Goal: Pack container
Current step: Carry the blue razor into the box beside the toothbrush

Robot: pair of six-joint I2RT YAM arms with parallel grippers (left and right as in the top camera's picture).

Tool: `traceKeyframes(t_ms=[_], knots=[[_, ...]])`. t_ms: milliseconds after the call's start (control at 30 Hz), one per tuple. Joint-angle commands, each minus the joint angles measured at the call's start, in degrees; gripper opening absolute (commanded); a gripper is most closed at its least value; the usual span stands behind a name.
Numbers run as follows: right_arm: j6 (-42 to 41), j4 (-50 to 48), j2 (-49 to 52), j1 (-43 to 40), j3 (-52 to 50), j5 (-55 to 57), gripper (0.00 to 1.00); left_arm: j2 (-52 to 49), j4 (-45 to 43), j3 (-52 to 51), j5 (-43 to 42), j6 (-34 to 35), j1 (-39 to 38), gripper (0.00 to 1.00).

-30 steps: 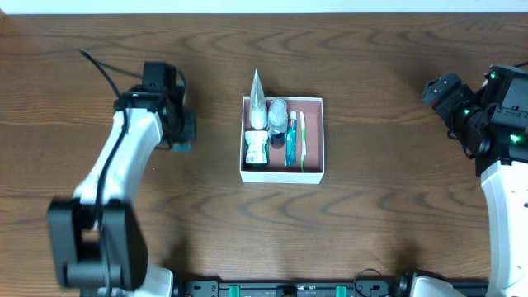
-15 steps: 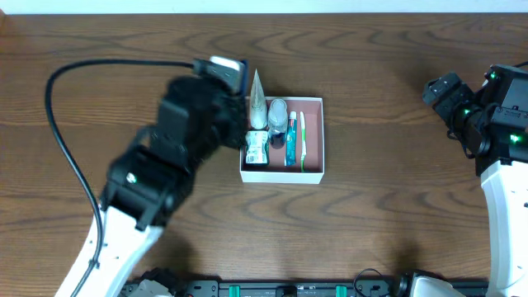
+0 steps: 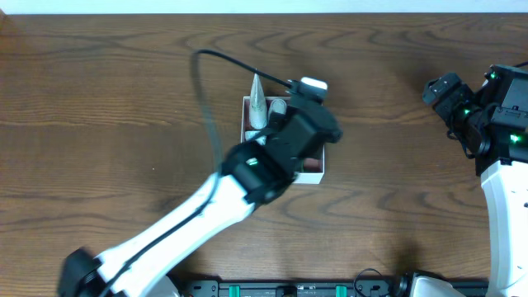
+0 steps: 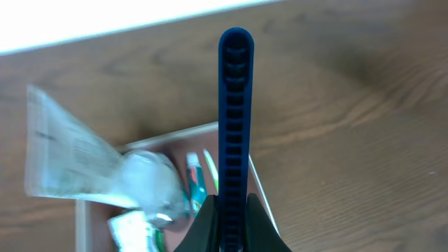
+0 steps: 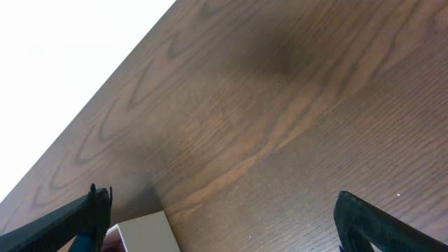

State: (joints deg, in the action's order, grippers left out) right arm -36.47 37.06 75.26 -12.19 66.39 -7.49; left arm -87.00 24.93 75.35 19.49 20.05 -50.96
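Observation:
Next, my left gripper lowers into the container and releases the dark blue razor over the bottom. The part between the toothbrush and the container's side [image 4: 252, 183] shows that empty bottom.
The container [image 3: 245, 122] is a white-walled square box at the table's middle, mostly covered in the overhead view by my left arm. My left gripper [image 4: 232, 222] is shut on a dark blue razor [image 4: 234, 112], holding it upright above the container's right side [image 4: 170, 137]. Inside lie a silver tube [image 3: 258, 101], also in the left wrist view [image 4: 70, 150], a toothpaste tube [image 4: 195, 180] and a toothbrush [image 4: 210, 166]. My right gripper [image 5: 224, 224] is open and empty, far right of the box [image 3: 442, 89]; a container corner [image 5: 143, 234] shows between its fingers.
The left arm [image 3: 206, 206] stretches diagonally from the front left across the table to the box. Its black cable [image 3: 216, 66] loops above the box's left. The right arm's forearm and gripper are at the right edge.
My left arm has swung from the table's left to over the container, carrying the razor. The right arm has not moved.

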Motion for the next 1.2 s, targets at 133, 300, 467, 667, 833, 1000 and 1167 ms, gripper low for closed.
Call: traceKeyframes(t_ms=[133,300,467,667,833,1000,1167], knots=[[0.31,0.04,-0.31,-0.17,0.35,0.44,0.98,-9.75,-1.53,0.63,2.60,9.18,-1.16,0.06],[0.31,0.04,-0.31,-0.17,0.35,0.44,0.99,-14.56,-1.97,0.63,1.99,11.61,-1.14,0.06],[0.31,0.04,-0.31,-0.17,0.35,0.44,0.99,-17.86,-3.19,0.63,0.79,11.98,-1.14,0.06],[0.31,0.04,-0.31,-0.17,0.35,0.44,0.99,-20.26,-3.63,0.63,0.24,12.00,-1.14,0.06],[0.31,0.04,-0.31,-0.17,0.35,0.44,0.99,-20.50,-3.85,0.63,0.28,11.98,-1.14,0.06],[0.31,0.04,-0.31,-0.17,0.35,0.44,0.99,-20.50,-3.85,0.63,0.26,11.98,-1.14,0.17],[0.31,0.04,-0.31,-0.17,0.35,0.44,0.99,-20.50,-3.91,0.63,0.26,11.98,-1.14,0.28]])
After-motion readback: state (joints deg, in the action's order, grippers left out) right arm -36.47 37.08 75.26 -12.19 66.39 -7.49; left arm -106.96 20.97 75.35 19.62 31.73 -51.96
